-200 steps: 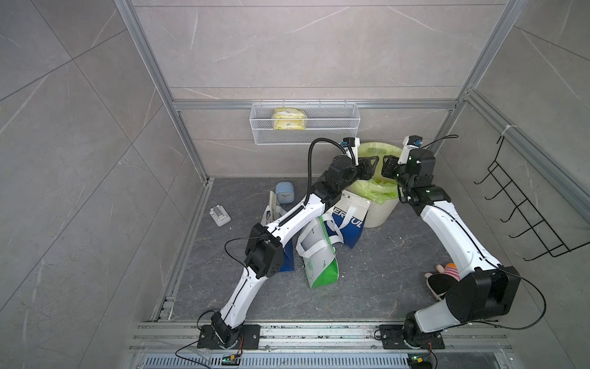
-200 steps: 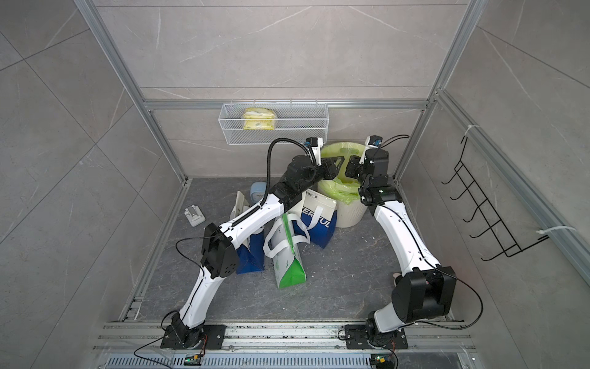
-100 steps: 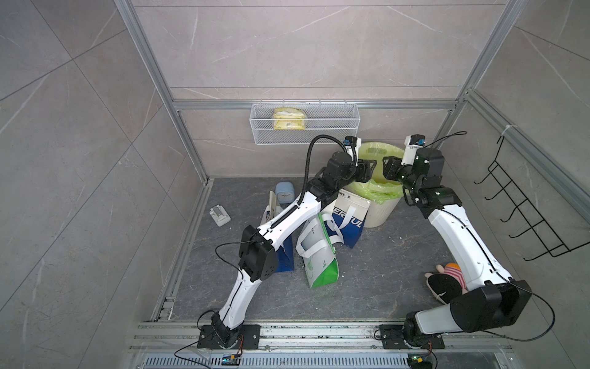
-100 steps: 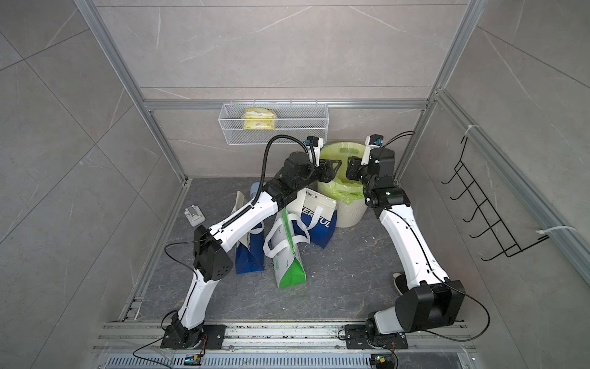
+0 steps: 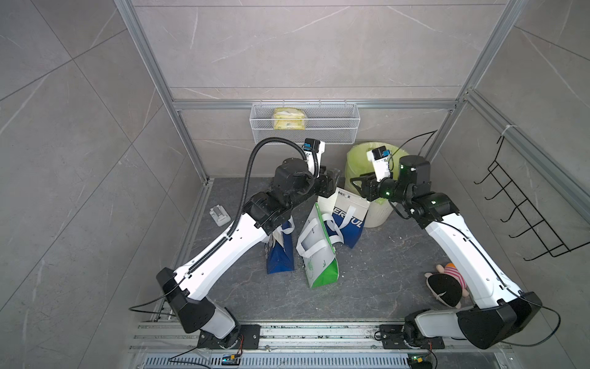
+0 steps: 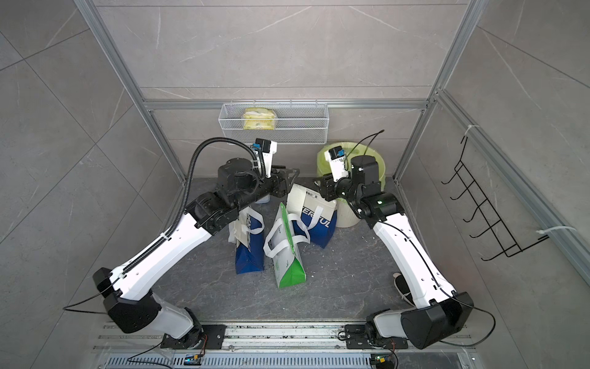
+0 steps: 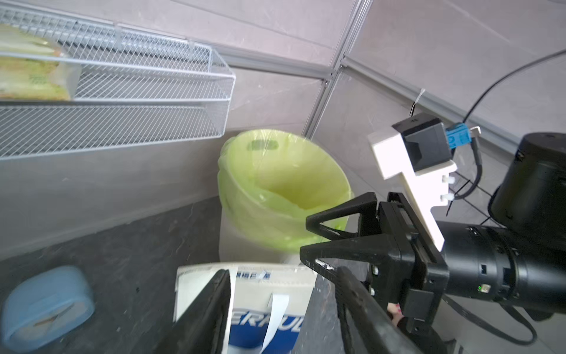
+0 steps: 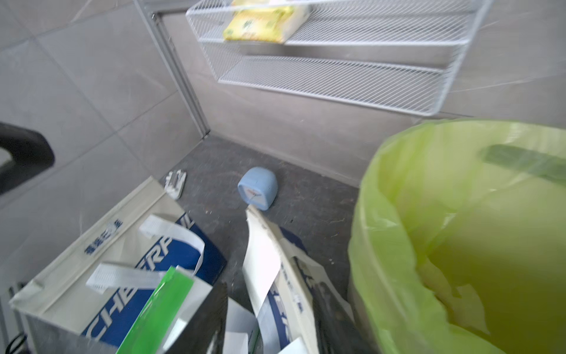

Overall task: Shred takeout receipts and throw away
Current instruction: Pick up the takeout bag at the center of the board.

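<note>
The robot will tilt its right gripper downward next and lower the open fingers on both sides of the bag's rim [image 8: 299, 287] beside the bin, because that rim stands below the gripper.
My left gripper [image 5: 334, 175] and right gripper [image 5: 355, 182] face each other above the top edge of a blue-and-white paper bag [image 5: 348, 220], just beside the green-lined bin [image 5: 359, 159]. Both stand open with nothing between the fingers, as the left wrist view shows for the left gripper [image 7: 281, 272] and the right gripper [image 7: 306, 236]. In the right wrist view a plain white slip [image 8: 263, 260], seemingly a takeout receipt, lies against the bag's upper face under the right gripper [image 8: 269, 294]. Pale paper scraps [image 8: 456, 294] lie inside the bin's liner [image 8: 428, 199].
A green-and-white bag [image 5: 319, 265] and a second blue-and-white bag [image 5: 281, 252] stand in front. A blue clock [image 8: 258, 188] and a small white device [image 5: 220, 214] lie near the back left. A wire basket [image 5: 332, 127] hangs on the back wall, left of the bin. A plush doll [image 5: 445, 286] lies at right.
Both grippers have drawn back from over the bin's mouth toward the left and now hang over the blue-and-white bag. The left jaws have spread wider.
</note>
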